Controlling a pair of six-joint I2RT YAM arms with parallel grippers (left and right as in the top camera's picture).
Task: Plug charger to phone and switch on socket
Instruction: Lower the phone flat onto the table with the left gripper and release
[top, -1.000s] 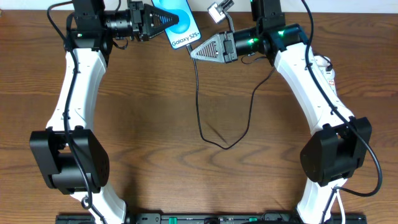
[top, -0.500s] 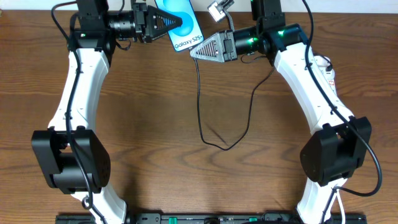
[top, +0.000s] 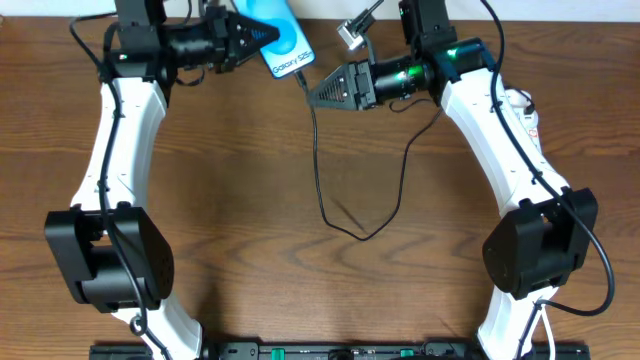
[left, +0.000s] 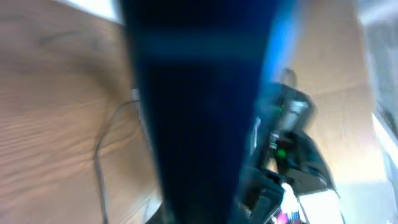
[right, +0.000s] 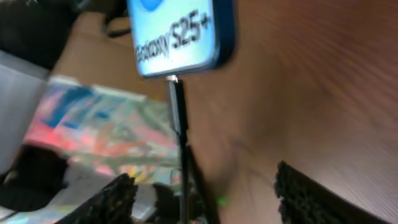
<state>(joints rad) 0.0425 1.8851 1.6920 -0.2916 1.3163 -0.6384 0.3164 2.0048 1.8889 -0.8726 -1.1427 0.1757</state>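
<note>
The connector is in, so my left gripper will next go back down to release the phone on the tabletop, with the cable running from its bottom edge toward me.
My left gripper (top: 248, 32) is shut on the phone (top: 281, 42), holding it tilted at the table's far edge; its blue screen reads "Galaxy S25+" (right: 177, 34). In the left wrist view the phone (left: 199, 106) is a dark blur filling the middle. The charger's black connector (right: 172, 84) sits against the phone's bottom edge, apparently in the port. Its cable (top: 318, 150) drops and loops across the table. My right gripper (top: 313, 92) is open just right of the phone's lower end. The cable (right: 181, 143) runs between its fingers (right: 115, 199) untouched. The socket (top: 524, 108) is mostly hidden under the right arm.
The small silver thing on a dark lead (top: 349, 30) at the back edge beside the right wrist is that arm's own camera. The cable's loop (top: 360, 236) reaches the mid-table. Both arms' bases (top: 110, 260) stand at the near left and right corners.
My right gripper has opened and let go of the connector. The left gripper has shifted the phone slightly left and tilted it a little further.
</note>
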